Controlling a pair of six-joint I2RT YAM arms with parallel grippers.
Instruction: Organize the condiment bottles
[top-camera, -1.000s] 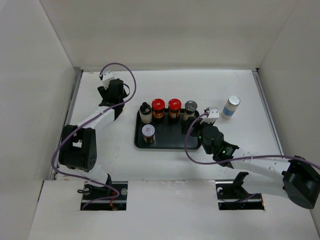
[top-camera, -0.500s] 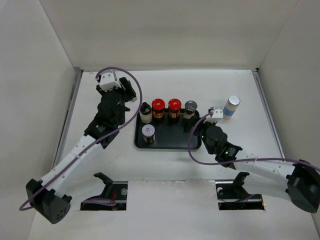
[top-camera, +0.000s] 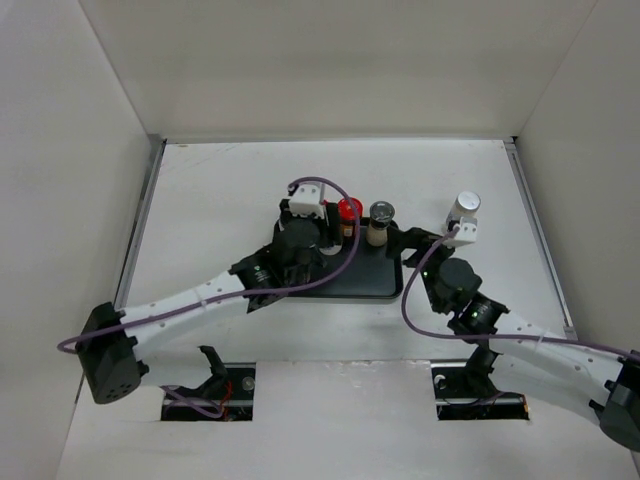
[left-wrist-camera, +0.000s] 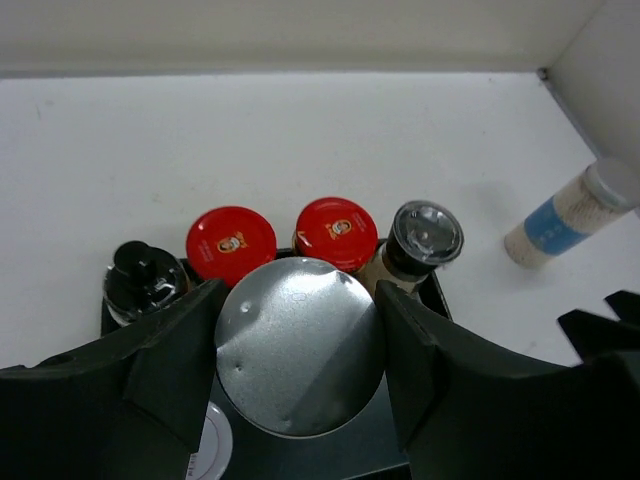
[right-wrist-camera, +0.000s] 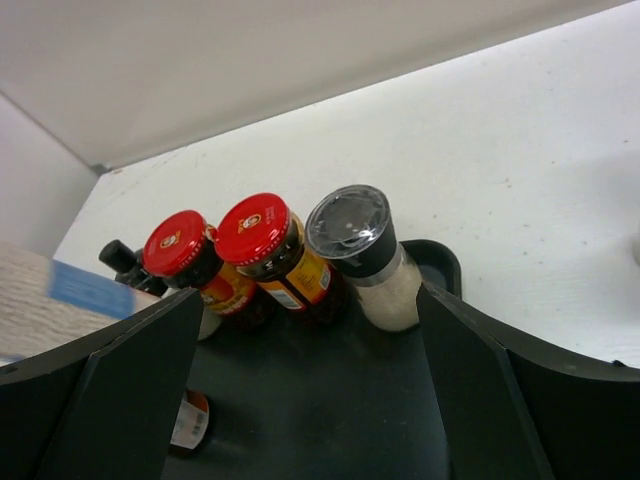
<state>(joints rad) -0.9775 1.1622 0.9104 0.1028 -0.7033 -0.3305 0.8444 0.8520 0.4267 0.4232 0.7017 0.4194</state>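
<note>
My left gripper lowers the silver-capped jar onto the tray's bare bottom beside the white-lidded jar and releases it next. That clear spot lies open below the gripper.
My left gripper (left-wrist-camera: 300, 350) is shut on a silver-capped blue-labelled jar (left-wrist-camera: 300, 345) and holds it above the black tray (top-camera: 375, 285), over its left half (top-camera: 305, 225). In the tray's back row stand the black-capped white jar (left-wrist-camera: 145, 280), two red-lidded jars (left-wrist-camera: 231, 243) (left-wrist-camera: 337, 232) and the grey-lidded jar (left-wrist-camera: 426, 234). The white-lidded jar (left-wrist-camera: 210, 450) is in the front left, mostly hidden. The second silver-capped blue-labelled jar (top-camera: 462, 212) stands on the table right of the tray. My right gripper (right-wrist-camera: 310, 400) is open and empty at the tray's right edge (top-camera: 408, 243).
White walls close in the table at the back and on both sides. The right wrist camera housing (top-camera: 462, 234) sits just in front of the jar on the table. The held jar's blue label shows at the left edge of the right wrist view (right-wrist-camera: 60, 300).
My left arm has swung from the back left of the table to above the tray. My right gripper has shifted a little to the right, beside the tray's right edge.
</note>
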